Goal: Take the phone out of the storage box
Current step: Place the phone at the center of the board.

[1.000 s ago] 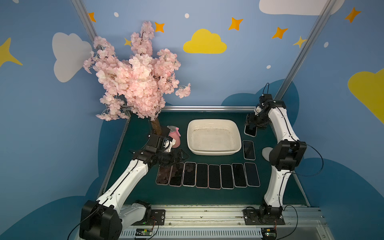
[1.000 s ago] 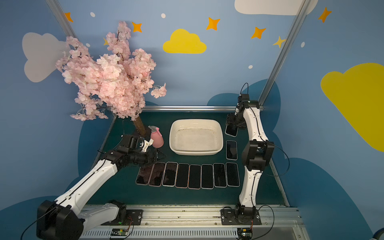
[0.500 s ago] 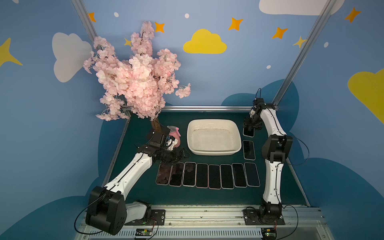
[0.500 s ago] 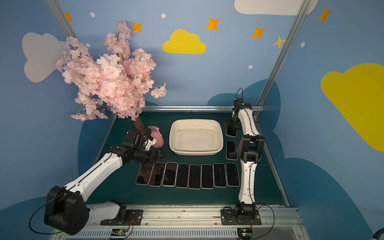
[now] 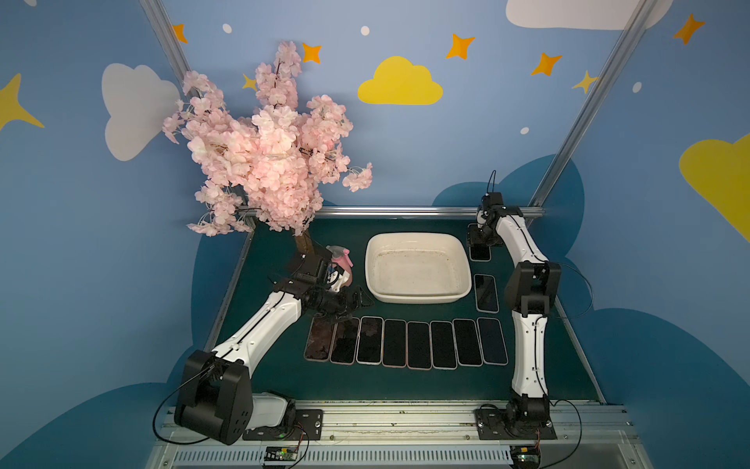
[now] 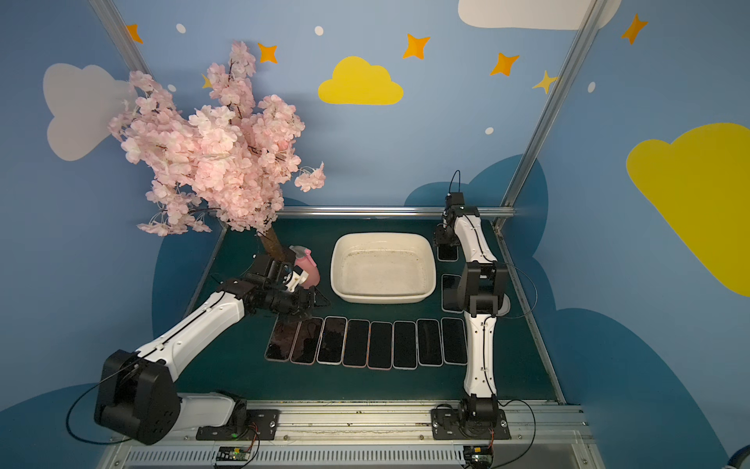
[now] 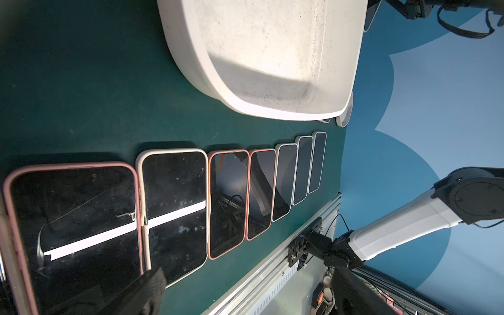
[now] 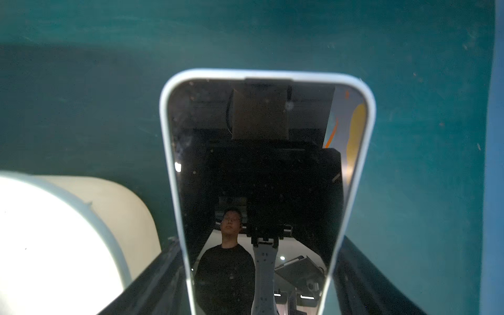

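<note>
My right gripper should move back and down next to the bare green mat (image 5: 483, 267) to release, because the mat shows between the held phone and the phone beside the box (image 5: 414, 297).
The cream-white storage box (image 5: 414, 297) (image 6: 381, 298) sits mid-table with no phone inside it. My right gripper (image 5: 479, 243) (image 8: 259, 286) is shut on a phone (image 5: 480, 255) (image 8: 261, 169) in a pale case, low over the green mat just outside the box's back right corner. Its dark fingers (image 8: 163, 275) press the phone's long edges. My left gripper (image 5: 359, 302) (image 7: 249, 297) is open and empty, hovering over the left end of a row of phones (image 5: 406, 343) in front of the box.
Another phone (image 5: 486, 292) lies to the right of the box. A pink spray bottle (image 5: 344, 264) and a pink blossom tree (image 5: 268, 154) stand at the back left, close to my left arm. A metal rail (image 5: 385, 211) borders the mat's far edge.
My right arm folded in and carried the phone slightly left and down beside the box's back right corner. My left gripper drifted a little to the right, still open.
</note>
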`<state>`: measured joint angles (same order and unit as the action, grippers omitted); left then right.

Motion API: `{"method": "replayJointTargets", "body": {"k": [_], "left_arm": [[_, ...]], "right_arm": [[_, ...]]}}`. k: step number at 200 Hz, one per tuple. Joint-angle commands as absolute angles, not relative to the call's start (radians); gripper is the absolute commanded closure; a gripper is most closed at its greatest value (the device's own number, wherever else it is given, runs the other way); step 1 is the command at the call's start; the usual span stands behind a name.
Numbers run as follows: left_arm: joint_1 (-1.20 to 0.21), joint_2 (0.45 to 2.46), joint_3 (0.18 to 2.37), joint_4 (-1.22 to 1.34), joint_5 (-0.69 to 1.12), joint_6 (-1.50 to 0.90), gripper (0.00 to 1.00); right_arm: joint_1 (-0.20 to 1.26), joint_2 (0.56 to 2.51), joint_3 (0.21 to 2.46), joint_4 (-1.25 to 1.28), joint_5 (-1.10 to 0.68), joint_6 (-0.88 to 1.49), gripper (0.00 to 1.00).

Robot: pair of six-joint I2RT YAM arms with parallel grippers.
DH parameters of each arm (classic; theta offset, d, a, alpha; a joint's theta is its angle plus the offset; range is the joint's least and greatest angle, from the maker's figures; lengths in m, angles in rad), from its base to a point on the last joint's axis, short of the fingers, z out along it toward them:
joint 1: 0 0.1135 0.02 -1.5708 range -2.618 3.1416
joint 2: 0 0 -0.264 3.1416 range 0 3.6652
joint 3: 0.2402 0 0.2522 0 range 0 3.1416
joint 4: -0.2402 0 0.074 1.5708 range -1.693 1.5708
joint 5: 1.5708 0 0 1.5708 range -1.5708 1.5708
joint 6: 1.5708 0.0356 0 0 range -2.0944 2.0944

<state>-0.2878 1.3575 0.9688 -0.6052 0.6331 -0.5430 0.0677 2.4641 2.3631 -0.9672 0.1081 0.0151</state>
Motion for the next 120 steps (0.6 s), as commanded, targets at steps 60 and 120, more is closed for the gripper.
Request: {"method": "replayJointTargets", "body": {"k": [60,120], "left_arm": [[-0.284,1.367,0.988,-0.621,0.632,-0.565,0.01],[-0.293,1.367,0.976,-0.586,0.632,-0.606,0.01]], "right_arm": [[0.050,2.537,2.352,-0.907,0.110,0.007,0.30],[0.026,2.521,2.258,-0.927,0.073,0.005,0.30]]}}
